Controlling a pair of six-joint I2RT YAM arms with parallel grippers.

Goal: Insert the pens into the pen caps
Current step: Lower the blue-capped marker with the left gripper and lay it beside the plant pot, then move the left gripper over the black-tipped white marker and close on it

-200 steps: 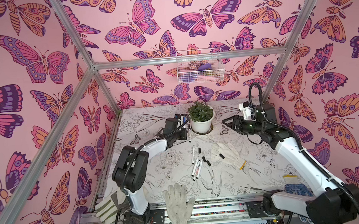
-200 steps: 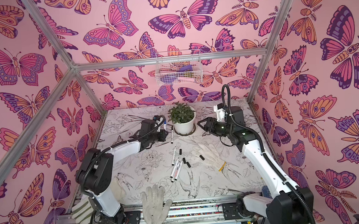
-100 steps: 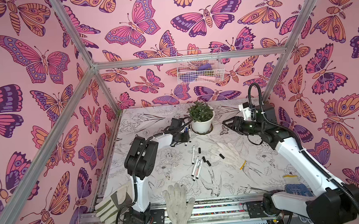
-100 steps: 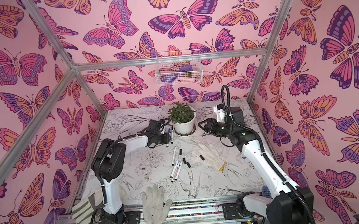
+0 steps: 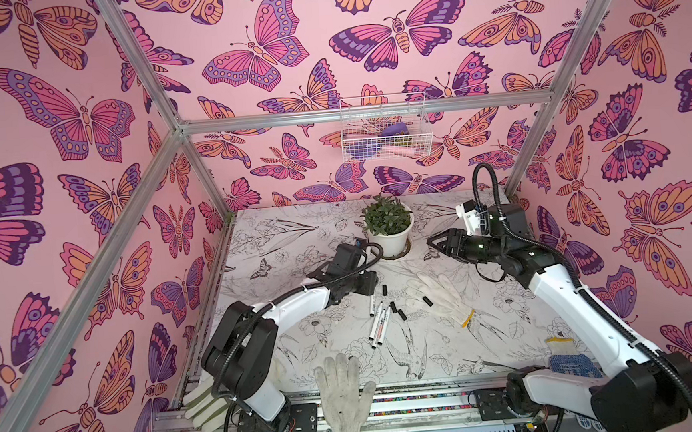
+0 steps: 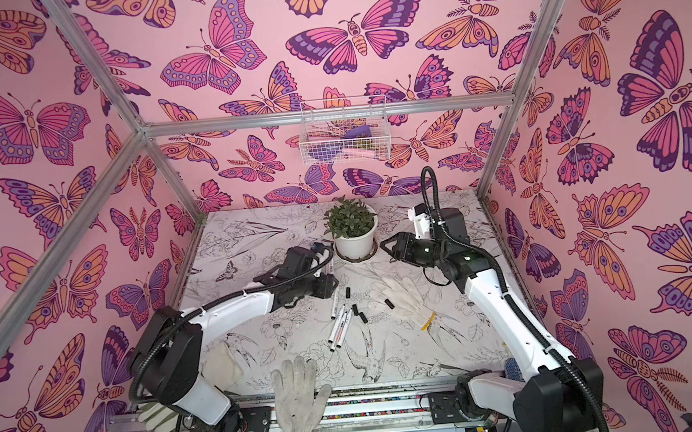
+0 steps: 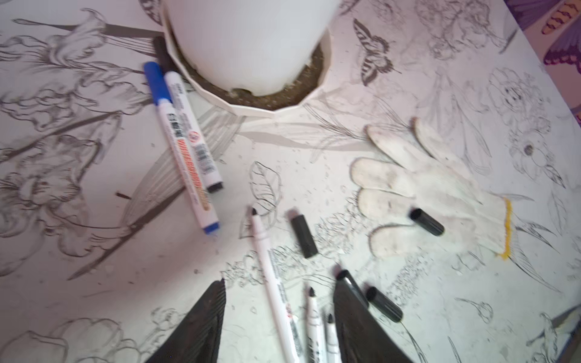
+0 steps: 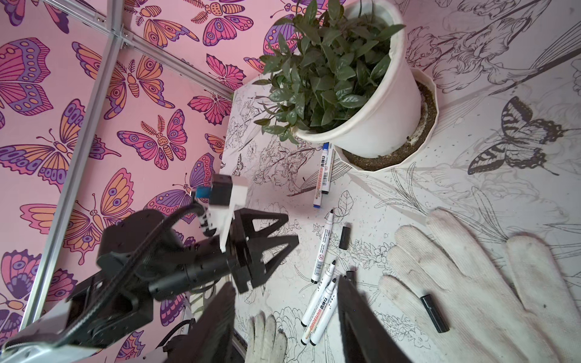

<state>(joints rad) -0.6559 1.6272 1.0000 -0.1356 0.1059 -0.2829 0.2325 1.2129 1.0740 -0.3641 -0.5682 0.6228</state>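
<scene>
My left gripper needs to move gently back and down next, around the body of the uncapped pen (image 5: 370, 307) nearest the plant pot. The pen lies below my gripper with bare tabletop along both sides.
Several uncapped white pens (image 5: 379, 323) lie in a loose bunch mid-table, with black pen caps (image 5: 393, 306) scattered beside them. One more cap (image 5: 427, 301) rests on a white glove (image 5: 441, 298). Two capped pens, one blue-capped (image 7: 179, 141) and one black-capped (image 7: 196, 138), lie side by side against the plant pot's saucer. My left gripper (image 7: 279, 278) hangs open just above the bunch, pens (image 7: 272, 270) showing between its fingers, untouched. The right gripper (image 8: 286, 283) is open and empty, held high to the right of the pot (image 5: 431, 242).
A potted plant (image 5: 389, 230) in a white saucer stands at the back middle. A second glove (image 5: 344, 396) drapes over the front rail and a blue-dotted one (image 5: 571, 362) lies front right. A wire basket (image 5: 384, 133) hangs on the back wall.
My left gripper opened, leaving a capped pen beside the pot, and drew back toward the front over the loose pens. The right arm barely moved.
</scene>
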